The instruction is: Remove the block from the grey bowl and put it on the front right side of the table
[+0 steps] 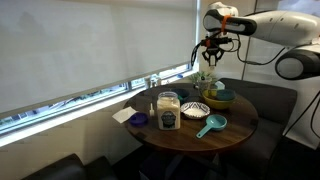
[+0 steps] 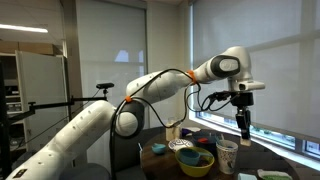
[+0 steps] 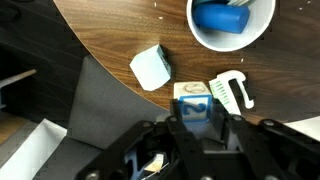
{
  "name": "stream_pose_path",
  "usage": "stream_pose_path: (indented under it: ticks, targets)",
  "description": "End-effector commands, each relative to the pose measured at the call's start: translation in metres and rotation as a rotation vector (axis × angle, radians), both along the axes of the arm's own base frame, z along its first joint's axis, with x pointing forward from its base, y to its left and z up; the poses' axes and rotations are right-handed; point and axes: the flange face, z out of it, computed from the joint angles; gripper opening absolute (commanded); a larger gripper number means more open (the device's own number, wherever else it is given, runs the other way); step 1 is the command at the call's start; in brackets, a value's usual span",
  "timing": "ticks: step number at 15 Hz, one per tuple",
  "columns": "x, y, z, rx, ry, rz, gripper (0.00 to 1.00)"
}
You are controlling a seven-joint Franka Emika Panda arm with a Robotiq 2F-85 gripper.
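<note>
My gripper is above the open gap, so it will next move down and release the white block on the bare wood between box and brush.
My gripper [image 3: 193, 125] is shut on a white block with a blue "2" on its face [image 3: 193, 108] and holds it in the air above the table's edge. In both exterior views the gripper [image 1: 210, 60] [image 2: 243, 128] hangs well above the round dark brown table [image 1: 235, 125] [image 3: 110, 30]. A pale cup [image 3: 205, 42] with a blue object inside lies at the top of the wrist view.
A pale blue box [image 3: 150, 68] and a white brush with green bristles [image 3: 232, 92] lie on the table under the gripper. A jar [image 1: 168, 110], a patterned bowl [image 1: 193, 109], a yellow-green bowl [image 1: 221, 97] and a blue scoop [image 1: 210, 125] stand on the table. Dark seats surround it.
</note>
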Motion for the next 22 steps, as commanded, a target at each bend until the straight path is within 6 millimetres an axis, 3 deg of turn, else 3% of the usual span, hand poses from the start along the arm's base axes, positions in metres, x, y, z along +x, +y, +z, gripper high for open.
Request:
stream_pose_path:
  ticks: [1, 2, 5, 7, 10, 12, 17, 22]
  targets:
    - [0.0, 0.001, 0.0, 0.0, 0.0, -0.002, 0.34]
    - [0.005, 0.0, -0.003, -0.008, -0.007, 0.076, 0.09]
    - [0.007, -0.027, -0.017, 0.058, -0.043, 0.178, 0.09]
    - [0.005, -0.056, -0.031, 0.082, -0.07, 0.211, 0.09]
    - [0.001, -0.095, -0.061, 0.135, -0.087, 0.237, 0.09]
    - [0.002, -0.108, -0.081, 0.165, -0.091, 0.253, 0.09]
    - [0.015, -0.094, -0.126, 0.137, 0.007, 0.209, 0.09]
    - [0.025, -0.072, -0.129, 0.087, 0.027, 0.135, 0.09]
